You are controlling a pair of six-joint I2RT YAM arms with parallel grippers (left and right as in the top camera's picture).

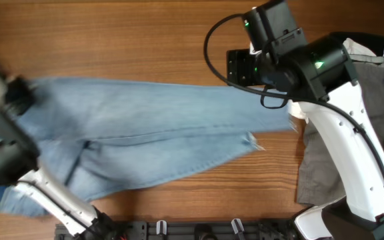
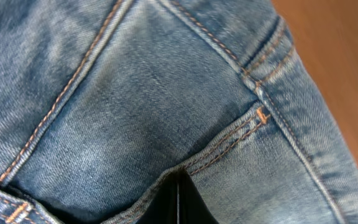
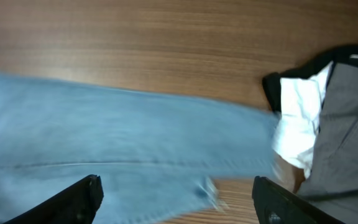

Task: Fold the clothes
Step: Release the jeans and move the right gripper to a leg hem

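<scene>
The jeans [image 1: 152, 133] are creased, so next my left gripper will drag them toward the waist-side tabletop, to its left in the overhead view, then release them.
The light-blue denim jeans [image 1: 152, 133] lie spread across the wooden table, waist at the left and legs with frayed hems [image 1: 252, 141] pointing right. My left gripper [image 2: 178, 205] is shut on the jeans at a stitched pocket edge [image 2: 229, 146] near the waist; in the overhead view the arm hides it. My right gripper [image 3: 176, 199] is open and empty, hovering above the leg ends [image 3: 135, 149]; it also shows in the overhead view [image 1: 239, 69]. Grey trousers [image 1: 379, 100], a white garment [image 3: 297, 124] and a black garment [image 3: 291, 78] lie piled at the right.
The pile of grey, white and black garments [image 1: 359, 48] sits at the table's right edge, under my right arm. Bare wooden tabletop [image 1: 112, 40] shows behind the jeans and in front of the hems [image 1: 245, 193].
</scene>
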